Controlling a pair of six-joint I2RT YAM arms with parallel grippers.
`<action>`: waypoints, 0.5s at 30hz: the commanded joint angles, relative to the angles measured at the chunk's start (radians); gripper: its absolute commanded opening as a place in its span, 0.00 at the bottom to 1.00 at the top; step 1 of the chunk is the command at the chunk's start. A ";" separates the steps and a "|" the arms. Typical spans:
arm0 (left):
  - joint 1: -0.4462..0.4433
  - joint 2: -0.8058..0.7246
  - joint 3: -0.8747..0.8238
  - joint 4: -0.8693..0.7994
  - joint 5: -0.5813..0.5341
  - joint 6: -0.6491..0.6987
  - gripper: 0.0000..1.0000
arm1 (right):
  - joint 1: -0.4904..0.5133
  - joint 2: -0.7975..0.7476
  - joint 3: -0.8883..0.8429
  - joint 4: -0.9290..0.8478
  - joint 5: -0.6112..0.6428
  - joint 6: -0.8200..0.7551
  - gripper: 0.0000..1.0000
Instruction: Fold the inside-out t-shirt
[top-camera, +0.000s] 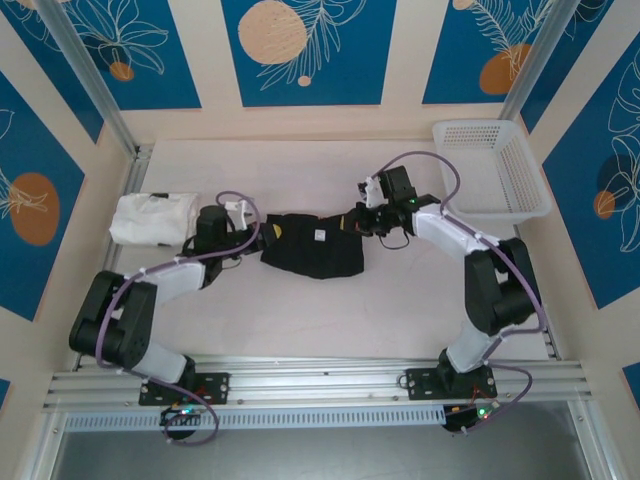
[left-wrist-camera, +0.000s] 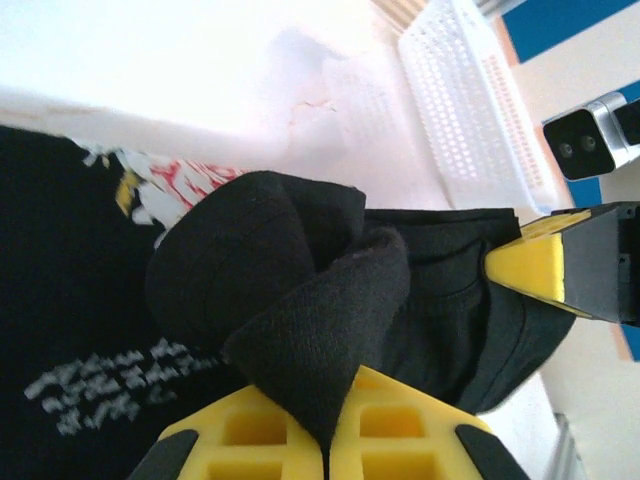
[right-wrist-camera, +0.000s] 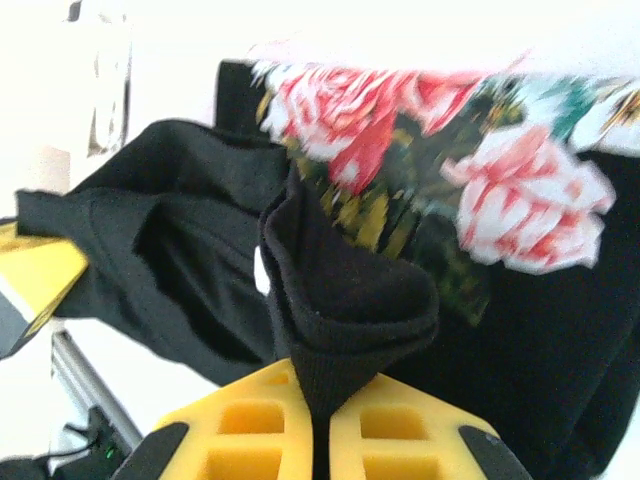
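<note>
My right gripper should next carry the pinched hem down and outward onto the pink rose print (right-wrist-camera: 530, 195), spread below and outward of it, and release, doubling the shirt.
The inside-out t-shirt (top-camera: 312, 245) is a black bundle stretched between both arms at mid-table. My left gripper (top-camera: 252, 238) pinches its left end, and my right gripper (top-camera: 362, 217) pinches its right end. In the left wrist view my yellow fingers (left-wrist-camera: 250, 440) are shut on a fold of black cloth (left-wrist-camera: 310, 320), with a bit of pink print (left-wrist-camera: 195, 178) behind and the other gripper's yellow fingertip (left-wrist-camera: 525, 260) at the right. In the right wrist view my fingers (right-wrist-camera: 400, 440) clamp a ribbed black hem (right-wrist-camera: 345, 300), and the pink rose print (right-wrist-camera: 520, 200) faces the camera.
A white folded garment (top-camera: 152, 218) lies at the table's left edge beside the left arm. A white plastic basket (top-camera: 490, 168) stands at the back right. Bare pale table (top-camera: 330, 310) stretches in front of the shirt.
</note>
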 joint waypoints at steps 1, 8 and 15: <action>0.013 0.063 0.082 -0.019 -0.058 0.078 0.01 | -0.019 0.098 0.092 -0.059 0.023 -0.031 0.00; 0.034 0.262 0.210 -0.050 -0.132 0.153 0.04 | -0.061 0.334 0.253 -0.126 0.043 -0.055 0.04; 0.072 0.391 0.344 -0.173 -0.207 0.179 0.30 | -0.093 0.465 0.412 -0.246 0.093 -0.108 0.27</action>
